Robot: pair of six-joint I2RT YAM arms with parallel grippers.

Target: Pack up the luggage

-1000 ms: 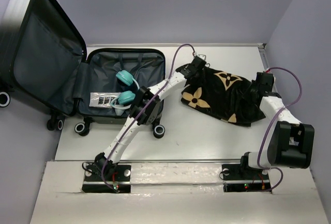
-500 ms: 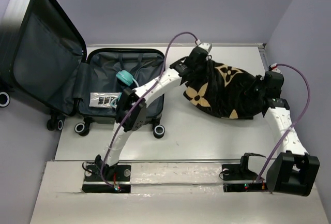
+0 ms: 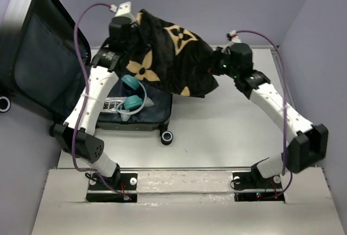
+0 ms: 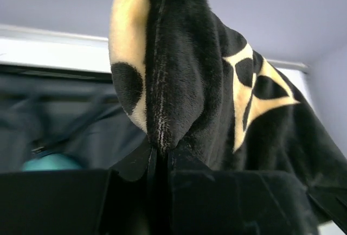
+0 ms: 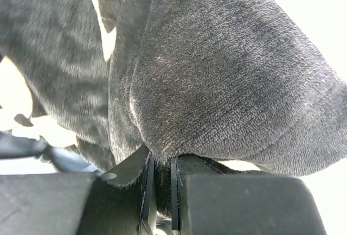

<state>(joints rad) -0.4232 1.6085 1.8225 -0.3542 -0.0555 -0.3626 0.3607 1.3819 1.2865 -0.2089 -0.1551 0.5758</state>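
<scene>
My right gripper should next move across and down over the suitcase's lower half (image 3: 156,108) and release the cloth, since that place is below and to the left of my gripper in the top view.
The luggage (image 3: 38,56) lies open at the left, lid raised, dark grey lining showing. The black cloth with tan flower print (image 3: 168,56) hangs in the air between both grippers, above the case's right part. My left gripper (image 3: 133,26) is shut on its left end; in the left wrist view the cloth (image 4: 179,83) is pinched at the gripper (image 4: 161,156). My right gripper (image 3: 219,64) is shut on its right end; in the right wrist view the cloth (image 5: 217,83) is clamped at the gripper (image 5: 161,162).
Teal headphones (image 3: 132,91) and a small clear packet (image 3: 108,105) lie in the suitcase's lower half. A black wheel (image 3: 166,137) juts toward the table. Purple walls stand at the back and right. The white table (image 3: 227,132) lies under the right arm.
Both grippers lifted the cloth off the table and carried it left and up; it now hangs over the open suitcase. The left arm swung far left, and the right arm reached leftward.
</scene>
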